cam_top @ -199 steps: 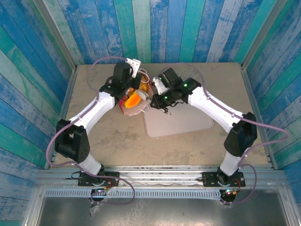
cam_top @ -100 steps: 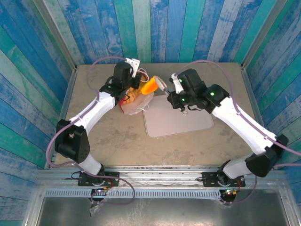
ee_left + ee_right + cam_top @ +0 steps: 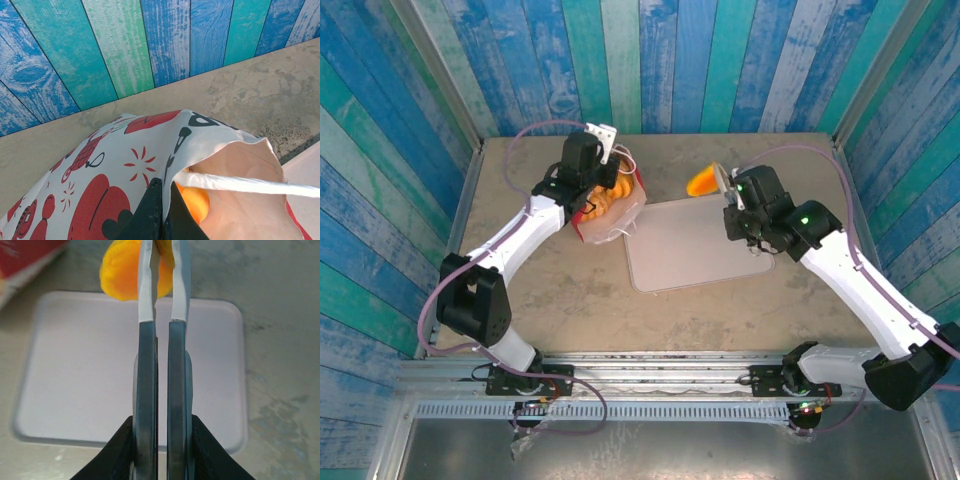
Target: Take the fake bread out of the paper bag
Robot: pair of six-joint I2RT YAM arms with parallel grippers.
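I will next lower the fake bread with my right gripper to the tray's far right corner (image 3: pixel 216 321) and release it there, since that corner is bare and farther from the bag.
The red-and-white paper bag (image 3: pixel 620 212) lies tilted at the back left of the table, mouth toward the tray. My left gripper (image 3: pixel 604 182) is shut on its upper rim; in the left wrist view the black fingertips (image 3: pixel 156 192) pinch the paper bag (image 3: pixel 100 165) at the edge. Orange fake bread (image 3: pixel 197 202) shows inside the mouth, under a white handle (image 3: pixel 240 184). My right gripper (image 3: pixel 720 184) is shut on one orange piece of fake bread (image 3: pixel 702 182), held in the air above the middle of the tray's far edge. From the right wrist, that fake bread (image 3: pixel 122 270) sticks out left of the fingers (image 3: pixel 147 290).
A flat pale tray (image 3: pixel 690 250) lies in the middle of the table, bare, right of the bag; it sits below my right gripper as the tray (image 3: pixel 75 380). Blue-green plank walls (image 3: pixel 650 60) close in the back and sides.
My right gripper has pulled the orange bread out of the bag mouth and carried it right, over the tray's far edge. The left gripper has stayed on the bag rim.
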